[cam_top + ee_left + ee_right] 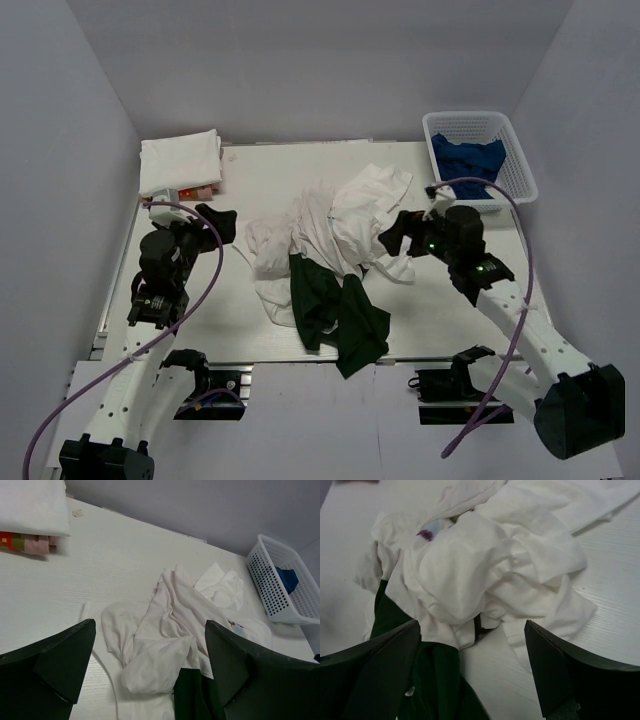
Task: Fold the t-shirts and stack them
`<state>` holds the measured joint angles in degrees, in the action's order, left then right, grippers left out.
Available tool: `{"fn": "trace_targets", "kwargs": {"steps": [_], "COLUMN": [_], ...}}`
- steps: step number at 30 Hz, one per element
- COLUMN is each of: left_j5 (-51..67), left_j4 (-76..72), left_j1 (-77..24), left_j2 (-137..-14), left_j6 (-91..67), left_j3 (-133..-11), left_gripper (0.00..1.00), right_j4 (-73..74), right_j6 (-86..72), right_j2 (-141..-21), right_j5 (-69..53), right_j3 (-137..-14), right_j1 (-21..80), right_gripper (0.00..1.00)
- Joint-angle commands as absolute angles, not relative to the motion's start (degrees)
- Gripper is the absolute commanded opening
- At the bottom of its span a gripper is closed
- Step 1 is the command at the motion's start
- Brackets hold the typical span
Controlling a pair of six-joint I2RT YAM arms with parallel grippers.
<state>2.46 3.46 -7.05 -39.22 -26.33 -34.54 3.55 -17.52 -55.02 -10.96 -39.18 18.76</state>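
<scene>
The green t-shirt spills uncovered from the white heap, so the robot's right gripper will move down, back and to the left in the top view onto the green t-shirt's fold [349, 294] [440, 663].
A crumpled heap of white t-shirts [340, 225] lies mid-table, with a dark green t-shirt [340, 312] spilling from it toward the near edge. A dark blue t-shirt [466, 158] sits in the basket. A folded white shirt [180, 160] rests at the back left. My left gripper [215, 222] hovers open left of the heap, nothing between its fingers; its wrist view shows the white heap [170, 625] and green cloth [192, 695] ahead. My right gripper [398, 236] stands open at the heap's right edge, over white cloth [490, 565] and green cloth [440, 680].
A white lattice basket [515, 150] stands at the back right corner. Under the folded white shirt lies a pink and red patterned cloth [198, 190]. Grey walls close in the table on three sides. Purple cables loop from both arms.
</scene>
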Motion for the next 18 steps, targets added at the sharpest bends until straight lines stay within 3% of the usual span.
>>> {"fn": "trace_targets", "kwargs": {"steps": [1,8,13,18], "left_j5": [4.3,4.3,4.8,5.4], "left_j4": [3.5,2.9,1.5,2.8], "left_j1": [-6.9,-6.9,-6.9,-6.9], "left_j2": [-38.8,-38.8,-39.4,-40.5], "left_j6": [-25.5,-25.5,-25.5,-25.0], "left_j3": [-34.5,-33.9,-33.4,-34.5], "left_gripper": [1.00,1.00,1.00,1.00], "right_j4": [4.2,6.2,3.7,-4.4], "right_j6": [-13.2,-14.0,-16.4,-16.6], "right_j2": [-58.4,-72.6,-78.9,-87.6], "right_j5": [-6.1,5.0,14.1,15.3], "right_j3": [-43.0,-44.9,-45.4,-48.4], "right_j1": [26.4,46.8,53.2,59.7], "right_gripper": [0.90,0.90,0.90,0.90]}}
